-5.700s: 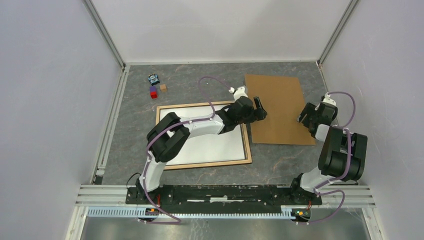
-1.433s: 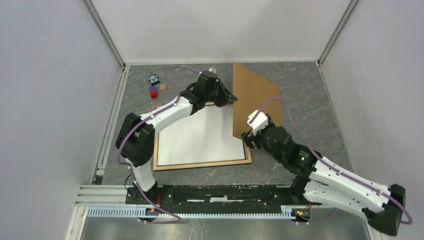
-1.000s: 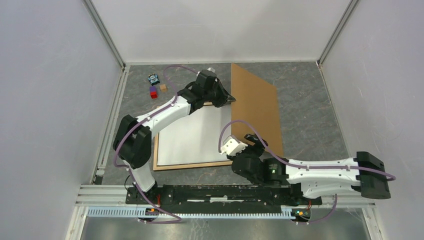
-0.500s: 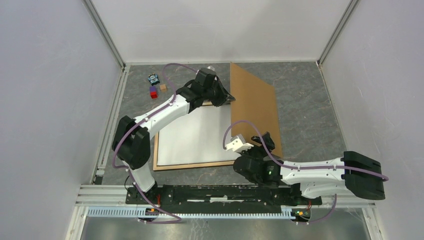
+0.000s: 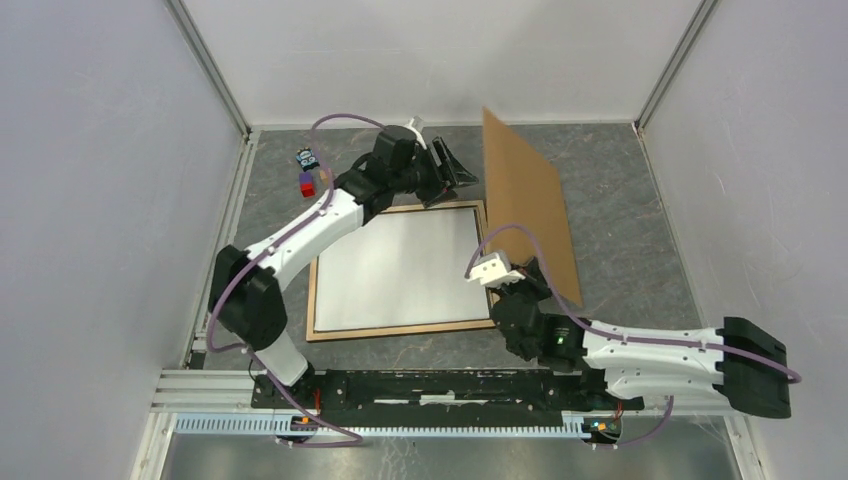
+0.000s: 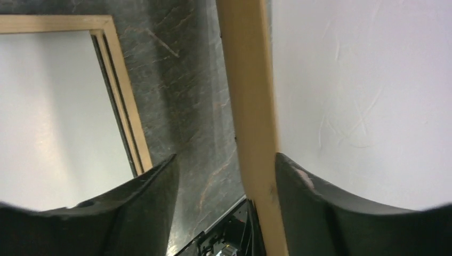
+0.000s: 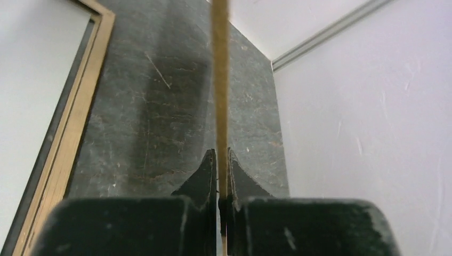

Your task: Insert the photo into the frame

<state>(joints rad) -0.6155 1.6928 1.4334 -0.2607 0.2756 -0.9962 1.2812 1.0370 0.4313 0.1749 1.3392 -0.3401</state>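
Note:
The uncovered photo lies below, to the left in the top view. My right gripper should swing that way next, turn the board flat, lower it and let it go.
The frame lies flat on the table with its light wood back up. The photo rests inside it, white side up. A brown cardboard board stands nearly on edge to the right of the frame. My right gripper is shut on the board's near edge, seen edge-on in the right wrist view as the board between the gripper. My left gripper is open by the board's far end. In the left wrist view the board passes between that gripper, close to one finger.
A small toy and a red and purple block lie at the back left of the table. White walls with metal rails close in the table at the back and on both sides. The frame's corner lies left of the left gripper.
My left gripper has opened off the board's far end and drawn back a little. My right gripper has shut on the board's near edge. The board has swung slightly to the right.

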